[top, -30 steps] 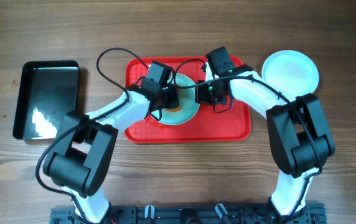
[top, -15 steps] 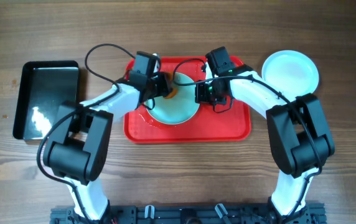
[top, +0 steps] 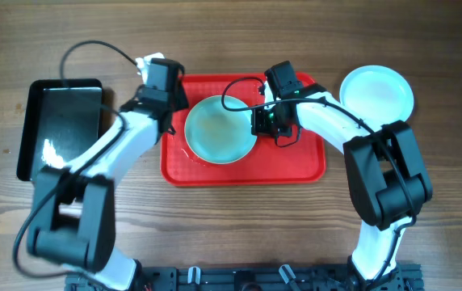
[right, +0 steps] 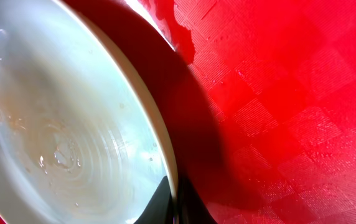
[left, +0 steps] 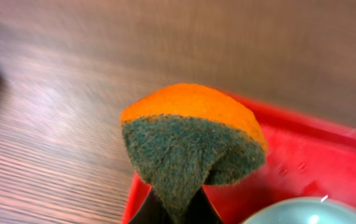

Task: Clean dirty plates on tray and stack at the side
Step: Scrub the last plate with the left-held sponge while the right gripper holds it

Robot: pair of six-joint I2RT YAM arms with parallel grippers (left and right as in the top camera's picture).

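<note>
My right gripper should next lift the pale mint plate and lower it onto the second plate [top: 376, 93] to the right in the overhead view, as the side stack starts there.
A pale mint plate [top: 220, 129] lies on the red tray [top: 296, 162], wet, with faint smudges. My right gripper [top: 262, 121] is shut on its right rim; the right wrist view shows the fingers [right: 173, 202] pinching the plate's [right: 60, 124] edge above the tray [right: 277, 93]. My left gripper [top: 166, 95] is over the tray's left edge, shut on an orange and green sponge [left: 190, 137]. The left wrist view also shows the tray [left: 302, 168] and the plate's rim [left: 290, 214]. A second plate [top: 376, 93] sits on the table to the right of the tray.
A glossy black tray [top: 57, 129] lies on the wooden table at the left. Wet glints show on the tray by the held plate's lower left. The arms' cables loop above the red tray.
My left gripper has carried the sponge off the plate to the tray's left edge. The orange smear on the plate still shows faintly. My right gripper has kept its hold on the rim.
</note>
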